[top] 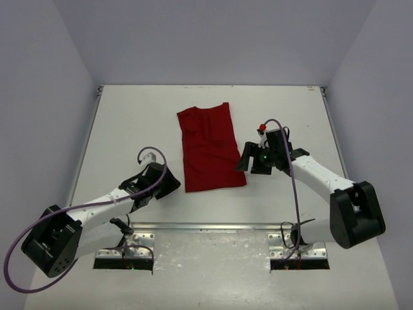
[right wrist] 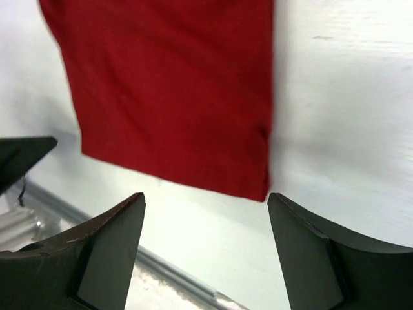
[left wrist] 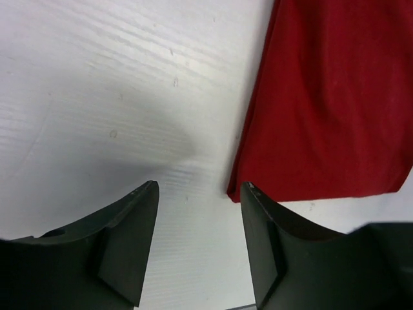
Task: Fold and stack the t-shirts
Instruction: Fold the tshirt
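Note:
I should move my right gripper down and back toward the bar, onto the t-shirt's near corner [top: 244, 183] [right wrist: 261, 193] beside it, because that corner is flat below the gripper's open fingers.
A deep-red t-shirt [top: 210, 148] lies flat mid-table, folded into a long rectangle running away from me. My left gripper [top: 173, 186] rests beside its near left corner, open. In the left wrist view the left gripper [left wrist: 200, 187] has only bare table between its fingers, and the t-shirt [left wrist: 329, 103] has its corner just off the right fingertip. My right gripper [top: 248, 165] hovers at the near right corner, open. In the right wrist view the right gripper [right wrist: 206, 197] holds nothing, and the t-shirt [right wrist: 174, 90] has its near edge just beyond the tips.
A metal rail [top: 213, 226] runs along the table's near edge, with both arm bases in front of it; the rail [right wrist: 161, 265] also shows under the right gripper. White walls close in the table [top: 129, 129] on three sides.

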